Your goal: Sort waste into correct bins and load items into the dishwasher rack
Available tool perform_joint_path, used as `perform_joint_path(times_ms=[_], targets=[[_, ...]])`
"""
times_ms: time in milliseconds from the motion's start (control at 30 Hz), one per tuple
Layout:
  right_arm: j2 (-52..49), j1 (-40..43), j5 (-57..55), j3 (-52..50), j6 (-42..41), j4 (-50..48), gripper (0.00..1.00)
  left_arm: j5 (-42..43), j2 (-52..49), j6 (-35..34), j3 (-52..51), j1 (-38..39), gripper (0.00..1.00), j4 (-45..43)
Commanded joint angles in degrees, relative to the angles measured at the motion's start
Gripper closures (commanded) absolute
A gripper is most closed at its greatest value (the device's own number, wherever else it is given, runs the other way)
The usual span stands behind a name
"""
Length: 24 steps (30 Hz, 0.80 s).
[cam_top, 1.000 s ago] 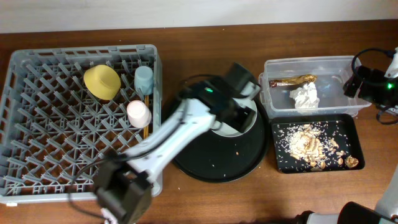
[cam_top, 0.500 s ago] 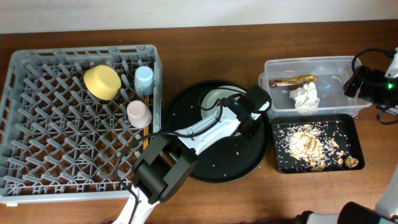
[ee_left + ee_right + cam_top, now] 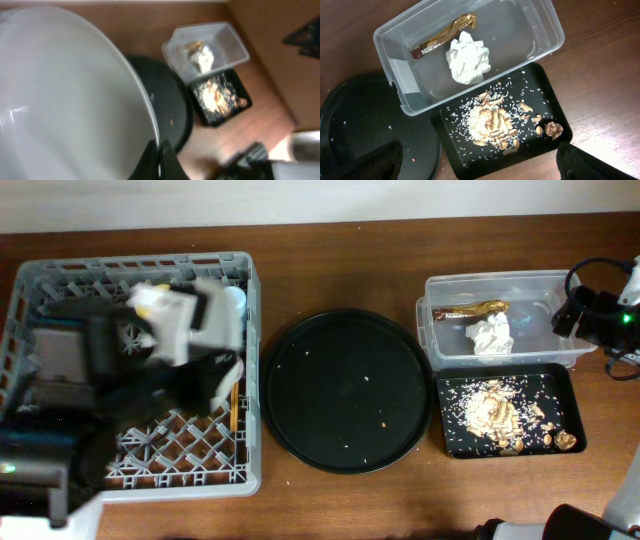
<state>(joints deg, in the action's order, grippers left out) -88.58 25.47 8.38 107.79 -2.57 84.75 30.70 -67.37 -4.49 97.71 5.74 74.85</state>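
Observation:
The plate hangs above the grey dishwasher rack, so the robot's left gripper should next lower, stand it on edge in the slots beside the chopsticks and let go of it.
In the left wrist view the pale round plate fills the left side, and my left gripper is shut on its rim. Overhead, the left arm is a blur above the grey dishwasher rack, hiding most of the bowl and cups. The wooden chopsticks lie in the rack. White tissue and a gold wrapper lie in the clear tub. Tan food scraps cover the black rectangular tray. My right gripper hangs open above these bins, holding nothing.
A large round black tray with a few crumbs on it sits between the rack and the bins. The right arm stands at the table's far right edge beside the clear tub.
The left gripper closed on the plate's rim, lifted it off the round black tray and swung left over the rack. The right arm has not moved.

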Motion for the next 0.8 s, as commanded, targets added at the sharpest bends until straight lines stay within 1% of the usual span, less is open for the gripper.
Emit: perform_joint_path(times_ms=[0,33,100,133,200,267,333,400,467,600,700,733,767], targets=[[0.28,0.09,-0.26,0.37,0.15,-0.09,0.01,29.49,-4.17,14.88,-0.39,-16.26,1.00,9.11],[0.28,0.09,-0.26,0.37,0.15,-0.09,0.01,33.40,-8.04,22.01,-0.39,-21.27,1.00,14.97],[0.28,0.09,-0.26,0.37,0.15,-0.09,0.01,33.75,-14.62,30.82,-0.39,-25.33,1.00,21.86],[0.28,0.09,-0.26,0.37,0.15,-0.09,0.01,33.83,-16.24,31.80,-0.74,-26.08,1.00,21.86],[0.28,0.09,-0.26,0.37,0.15,-0.09,0.01,34.23,-23.02,35.71,-1.31,-30.80,1.00,21.64],[0.28,0.09,-0.26,0.37,0.15,-0.09,0.01,32.94,-26.49,38.27,-1.31,-34.62,1.00,21.59],[0.28,0.09,-0.26,0.37,0.15,-0.09,0.01,32.98,-29.64,43.01,-1.38,-35.80,1.00,21.86],[0.28,0.09,-0.26,0.37,0.15,-0.09,0.01,33.75,-31.04,43.85,-2.34,-34.53,1.00,20.68],[0.28,0.09,-0.26,0.37,0.15,-0.09,0.01,35.36,-31.41,43.80,-5.44,-34.23,1.00,17.09],[0.28,0.09,-0.26,0.37,0.15,-0.09,0.01,35.98,-31.69,43.21,-14.40,-34.29,1.00,8.81],[0.28,0.09,-0.26,0.37,0.15,-0.09,0.01,35.93,-32.11,42.69,-18.08,-34.29,0.99,4.02],[0.28,0.09,-0.26,0.37,0.15,-0.09,0.01,35.65,-32.11,42.66,-18.08,-34.29,0.60,4.02],[0.28,0.09,-0.26,0.37,0.15,-0.09,0.01,34.07,-32.11,42.10,-18.08,-34.29,0.00,4.09]])
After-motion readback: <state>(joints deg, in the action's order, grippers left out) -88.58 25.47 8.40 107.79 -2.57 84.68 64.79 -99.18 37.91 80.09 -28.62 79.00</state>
